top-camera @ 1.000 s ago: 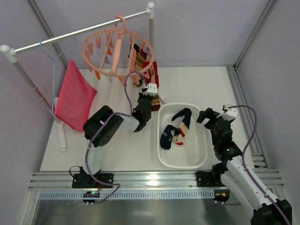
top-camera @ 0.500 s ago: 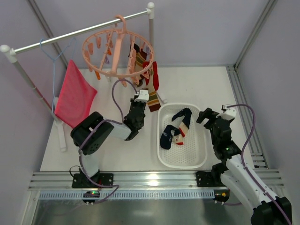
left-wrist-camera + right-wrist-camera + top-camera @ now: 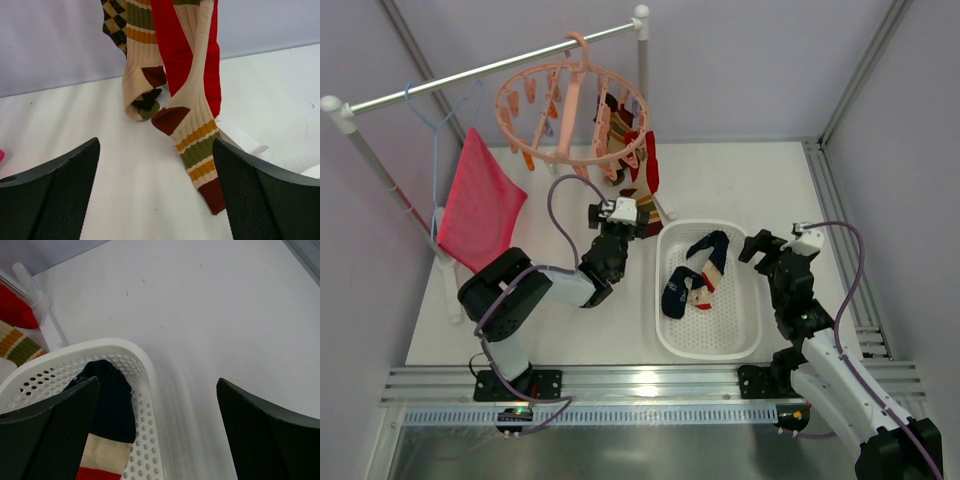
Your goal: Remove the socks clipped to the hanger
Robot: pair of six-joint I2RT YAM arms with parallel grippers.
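Note:
The sock's tan ribbed body above the maroon heel (image 3: 637, 182) (image 3: 184, 95) hangs farther out than my left gripper, beyond its open fingers. My left gripper should reach outward until those fingers are on both sides of the sock's body.
The salmon-pink ring hanger (image 3: 570, 110) hangs by its hook from the rail. Socks stay clipped on its right side: a red sock (image 3: 646, 165), striped ones (image 3: 612, 135) and a diamond-patterned one (image 3: 114, 20). My left gripper (image 3: 617, 212) is open and low, just left of the striped sock (image 3: 194, 137) that hangs beside the red sock (image 3: 172, 45). Nothing lies between its fingers (image 3: 50, 195). My right gripper (image 3: 775, 245) stands open at the right rim of the white basket (image 3: 745, 335). That basket holds navy socks (image 3: 690, 275), one seen close (image 3: 107, 400).
A large pink-red cloth (image 3: 480, 205) hangs from a thin light-blue wire hanger (image 3: 435, 115) on the same rail (image 3: 490, 65). The rack's white posts stand at the left (image 3: 380, 170) and the back (image 3: 642, 50). Its foot (image 3: 42, 315) sits just behind the basket.
My left gripper has drawn back down and left from the hanging socks, shut briefly, then opened wide. The striped sock now hangs free in front of it. The right arm has not moved.

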